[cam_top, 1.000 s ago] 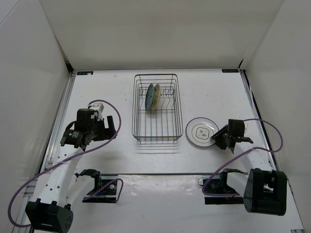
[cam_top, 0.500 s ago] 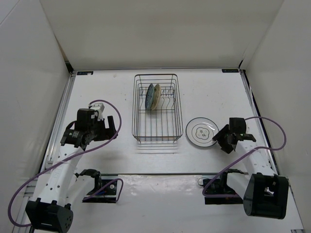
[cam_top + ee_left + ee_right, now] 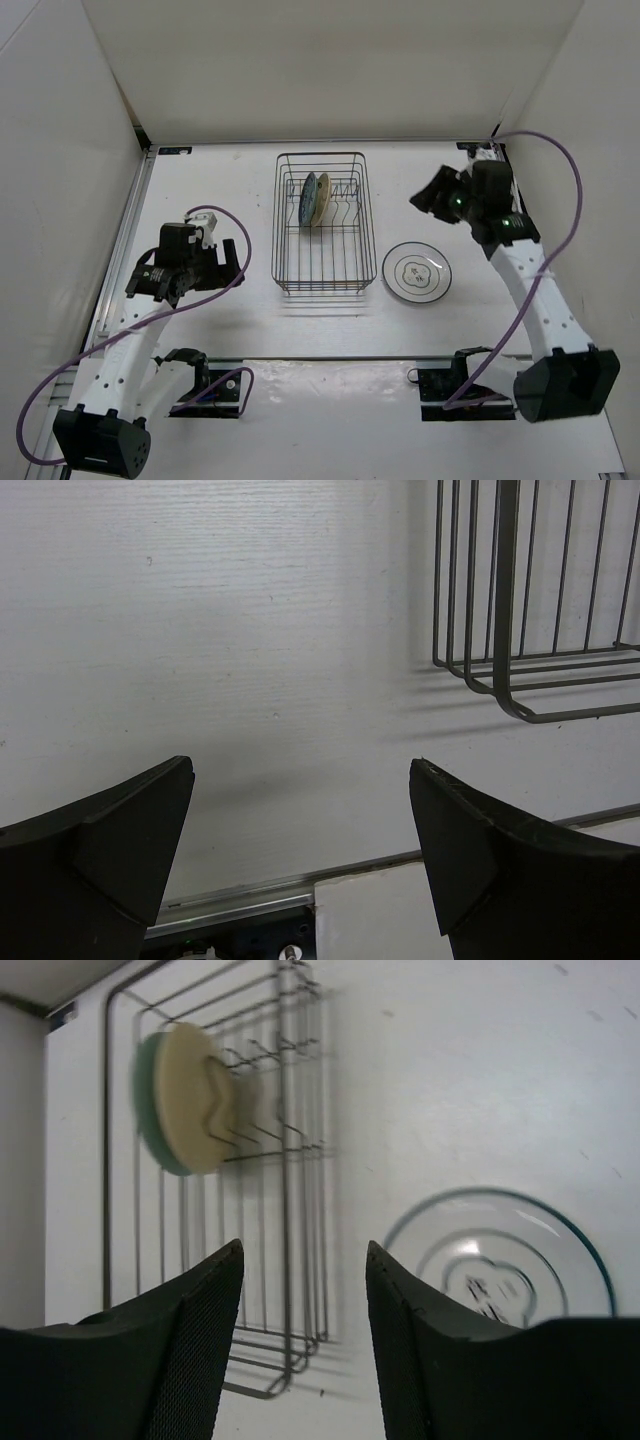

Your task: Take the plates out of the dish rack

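My left gripper should next reach outward over the rack to the blue-teal plate's near rim [image 3: 306,221], because that plate stands outward of it, nearer than the cream-tan one.
The dark wire dish rack [image 3: 321,222] stands at the table's middle back. A blue-teal plate [image 3: 307,199] and a cream-tan plate [image 3: 321,198] stand on edge in its far part. The white plate [image 3: 416,271] with a dark rim ring lies flat on the table right of the rack. My right gripper [image 3: 432,198] is open and empty, raised right of the rack; its view shows the rack [image 3: 290,1160], the cream-tan plate [image 3: 193,1098] and the white plate [image 3: 497,1265]. My left gripper [image 3: 226,262] is open and empty, left of the rack; its view shows the rack's corner [image 3: 520,610].
White walls close in the table on the left, back and right. The arm bases and their mounts [image 3: 205,382] sit at the near edge, with purple cables looping from both arms. A metal strip [image 3: 260,892] runs along the table's front.
My right arm has lifted from beside the white plate and swung up and back toward the table's far right, now facing the rack. The left arm has not moved.
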